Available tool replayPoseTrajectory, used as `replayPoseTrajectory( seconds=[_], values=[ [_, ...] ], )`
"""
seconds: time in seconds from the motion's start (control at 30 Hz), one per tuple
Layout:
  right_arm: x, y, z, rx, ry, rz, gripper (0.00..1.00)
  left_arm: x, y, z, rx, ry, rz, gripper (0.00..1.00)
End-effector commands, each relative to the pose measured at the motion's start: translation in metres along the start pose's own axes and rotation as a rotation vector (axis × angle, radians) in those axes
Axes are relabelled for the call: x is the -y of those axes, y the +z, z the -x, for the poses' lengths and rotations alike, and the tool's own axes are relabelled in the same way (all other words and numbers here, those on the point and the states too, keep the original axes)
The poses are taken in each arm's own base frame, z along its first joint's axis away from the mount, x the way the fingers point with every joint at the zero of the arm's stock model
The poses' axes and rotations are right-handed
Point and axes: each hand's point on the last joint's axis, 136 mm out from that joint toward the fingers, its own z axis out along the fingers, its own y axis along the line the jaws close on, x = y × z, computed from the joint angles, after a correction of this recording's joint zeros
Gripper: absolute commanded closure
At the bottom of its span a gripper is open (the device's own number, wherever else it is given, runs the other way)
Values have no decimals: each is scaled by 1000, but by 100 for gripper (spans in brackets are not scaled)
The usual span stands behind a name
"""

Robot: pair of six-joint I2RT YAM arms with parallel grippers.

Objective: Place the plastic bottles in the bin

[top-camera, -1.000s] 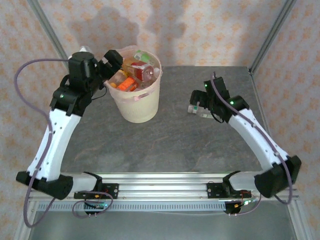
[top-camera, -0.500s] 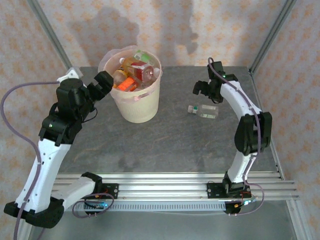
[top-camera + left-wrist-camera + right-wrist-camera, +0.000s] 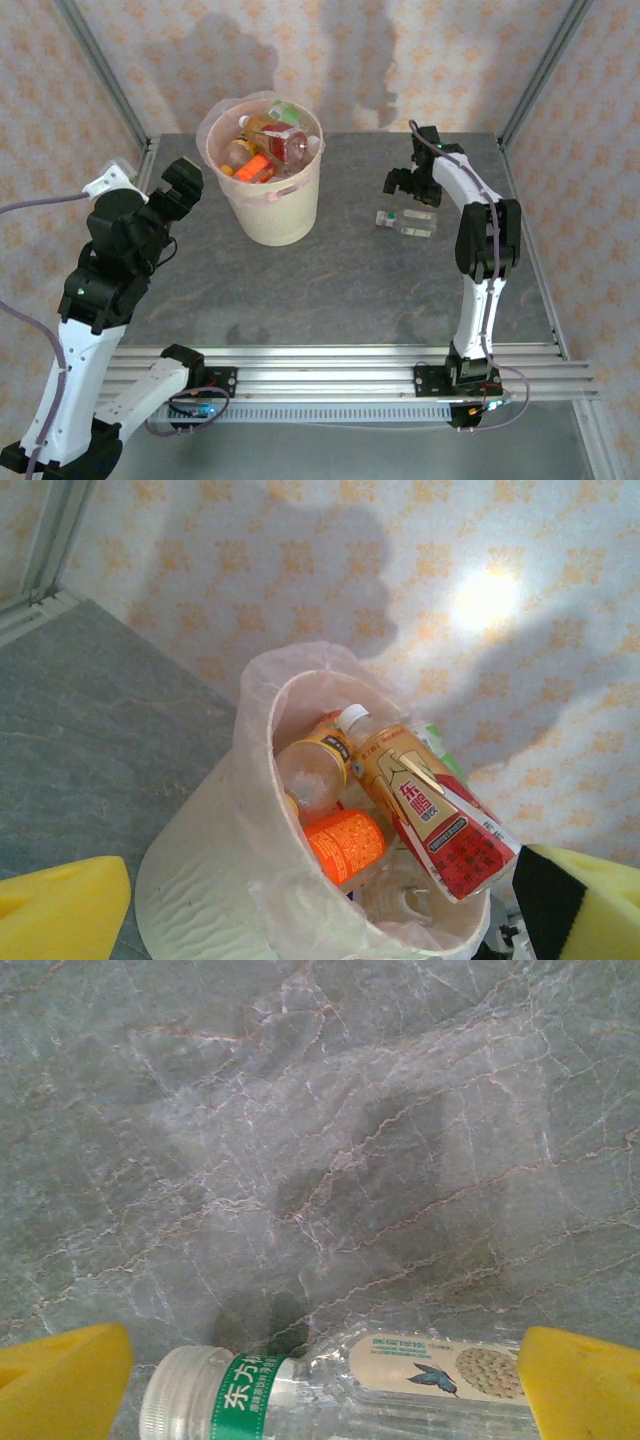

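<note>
My right gripper moves back and down onto the bottle's clear body (image 3: pixel 415 223) (image 3: pixel 420 1405) next. It will swing the bottle lengthwise between its yellow fingers, as the bottle lies crosswise to their opening.
The bin (image 3: pixel 275 215) stands at the back left of the table, holding several plastic bottles (image 3: pixel 268 148). In the left wrist view I look down into the bin (image 3: pixel 210 880) at a red-and-gold labelled bottle (image 3: pixel 430 815) and an orange-labelled one (image 3: pixel 345 845). My left gripper (image 3: pixel 183 180) is open, left of the bin and apart from it. A clear bottle (image 3: pixel 406 222) with a green neck band lies on its side at the right. My right gripper (image 3: pixel 400 185) hangs open just behind it. That bottle (image 3: pixel 350 1390) shows between the yellow pads (image 3: pixel 60 1380), untouched.
A pink liner (image 3: pixel 260 700) folds over the bin's rim. The grey stone table (image 3: pixel 340 280) ends in a metal rail (image 3: pixel 330 365) at the near edge. Slanted frame posts (image 3: pixel 545 70) and a patterned wall close off the back.
My left arm has drawn back from the bin's rim toward the left and near side. My right arm has lowered its gripper toward the table to just behind the clear bottle.
</note>
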Motion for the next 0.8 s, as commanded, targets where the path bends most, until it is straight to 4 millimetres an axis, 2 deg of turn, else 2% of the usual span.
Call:
replayPoseTrajectory(
  seconds=[0.0, 0.23, 0.47, 0.77],
  values=[
    [10, 5, -20, -72, 3, -18, 1, -8, 3, -1, 4, 34, 32, 0],
    [16, -2, -48, -105, 59, -10, 1, -2, 10, -7, -23, 35, 13, 0],
    [3, -17, -76, -89, 147, 120, 1, -1, 14, -9, -31, 27, 19, 0],
    [-3, -14, -115, -98, 138, 154, 0, 0, 18, -10, -35, 23, 24, 0]
  ],
)
